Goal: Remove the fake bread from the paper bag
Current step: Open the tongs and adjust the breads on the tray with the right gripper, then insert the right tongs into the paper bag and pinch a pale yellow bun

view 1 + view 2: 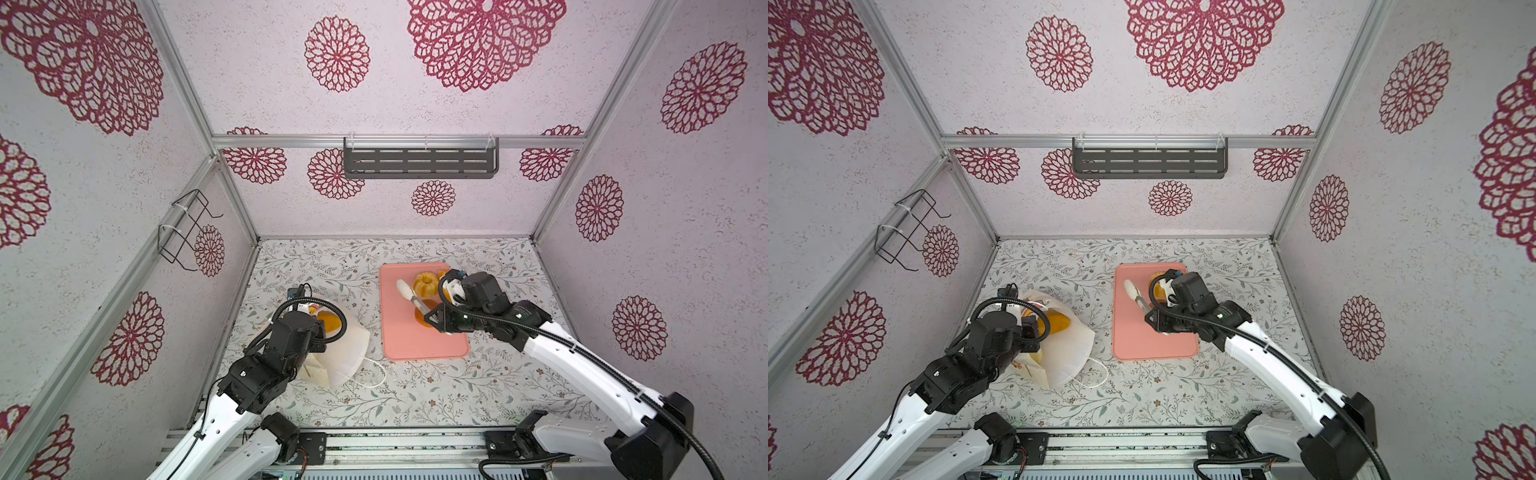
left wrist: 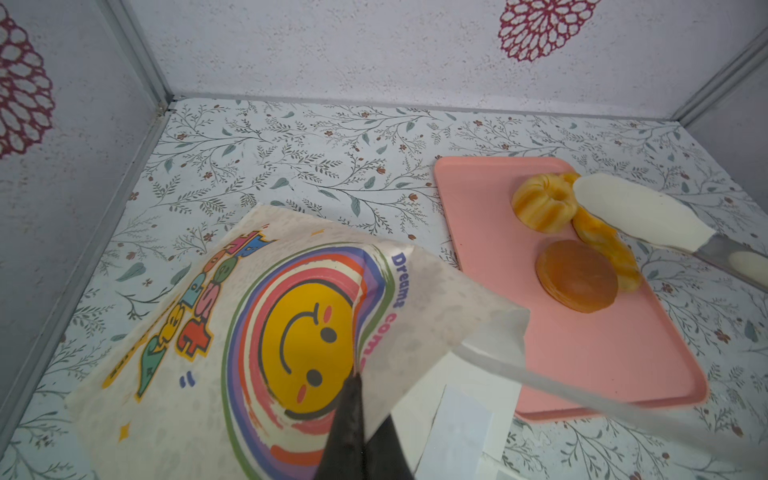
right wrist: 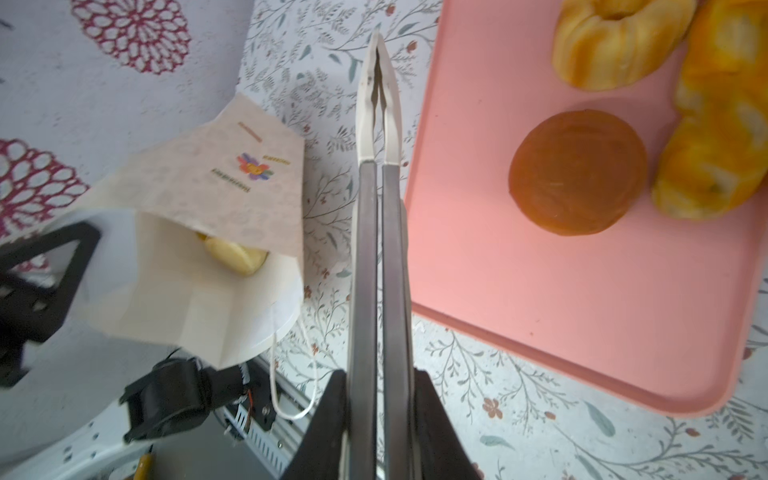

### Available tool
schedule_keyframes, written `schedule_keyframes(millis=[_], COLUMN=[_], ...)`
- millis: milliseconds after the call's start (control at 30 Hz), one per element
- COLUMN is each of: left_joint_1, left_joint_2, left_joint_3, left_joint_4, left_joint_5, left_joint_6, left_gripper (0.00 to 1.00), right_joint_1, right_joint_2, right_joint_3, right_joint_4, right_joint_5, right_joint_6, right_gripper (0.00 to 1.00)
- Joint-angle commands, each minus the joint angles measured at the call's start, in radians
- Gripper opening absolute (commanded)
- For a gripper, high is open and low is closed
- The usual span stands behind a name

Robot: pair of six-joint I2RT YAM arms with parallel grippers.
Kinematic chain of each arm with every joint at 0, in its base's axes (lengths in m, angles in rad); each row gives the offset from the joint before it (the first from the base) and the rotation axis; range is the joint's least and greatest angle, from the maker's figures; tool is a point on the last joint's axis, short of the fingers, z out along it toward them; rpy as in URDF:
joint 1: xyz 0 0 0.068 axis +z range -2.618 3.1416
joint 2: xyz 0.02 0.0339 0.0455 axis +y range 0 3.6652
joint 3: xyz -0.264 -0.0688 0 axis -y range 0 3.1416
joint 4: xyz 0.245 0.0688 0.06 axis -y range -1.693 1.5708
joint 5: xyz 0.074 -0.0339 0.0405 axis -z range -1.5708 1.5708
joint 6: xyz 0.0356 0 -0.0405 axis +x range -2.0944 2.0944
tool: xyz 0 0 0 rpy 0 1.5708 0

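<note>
My right gripper swings back and across to the paper bag's opening (image 3: 209, 280) next and spreads the metal tongs (image 3: 378, 124) there, since golden fake bread still shows inside.
The paper bag (image 1: 347, 347) (image 1: 1067, 353) lies tilted on the table's left side, its mouth open towards the pink tray (image 1: 415, 345). My left gripper (image 2: 356, 380) is shut on the bag's rim (image 2: 399, 291). Golden fake bread (image 1: 328, 323) (image 3: 235, 255) shows inside the mouth. On the tray lie a ring-shaped pastry (image 2: 542, 201), a dark brown round bun (image 2: 575, 274) (image 3: 577, 170) and a braided stick (image 2: 609, 249). My right gripper (image 3: 380, 374) (image 1: 432, 318) is shut on metal tongs (image 3: 378, 124). Their white tips (image 1: 405, 288) are closed on nothing, above the tray's left part.
A white cord handle (image 1: 374, 376) trails from the bag towards the front. A dark slotted shelf (image 1: 419, 162) hangs on the back wall and a wire rack (image 1: 187, 228) on the left wall. The metal rail (image 1: 395, 446) runs along the front edge.
</note>
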Motion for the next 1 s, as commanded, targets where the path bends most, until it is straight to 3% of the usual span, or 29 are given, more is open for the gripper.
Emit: schedule_keyframes(millis=[0,233,300,500,667,967], left_joint_1=[0.004,0.004,0.004,0.003,0.003,0.003], left_joint_2=[0.021,0.048,0.042,0.005,-0.029,-0.012], left_joint_3=[0.008,0.004,-0.009,-0.032,-0.056,-0.078], left_joint_4=[0.045,0.061,0.085,0.113,0.135,0.135], left_joint_5=[0.084,0.041,0.088,0.187,0.300,0.299], left_joint_6=[0.104,0.148,0.164,0.265,0.314,0.279], left_gripper=[0.00,0.00,0.00,0.00,0.00,0.00], right_joint_1=[0.095,0.324,0.366,0.409,0.422,0.422], right_joint_2=[-0.080,-0.147,-0.133,-0.042,0.077,0.205], right_joint_3=[-0.024,-0.098,-0.124,-0.164,-0.138,-0.077], right_joint_4=[-0.008,0.088,0.137,0.225,0.286,0.378], right_joint_5=[-0.078,-0.048,-0.054,-0.029,-0.005,0.072], right_joint_6=[-0.016,0.108,0.123,0.124,0.086,0.099], right_gripper=[0.12,0.13,0.14,0.16,0.24,0.39])
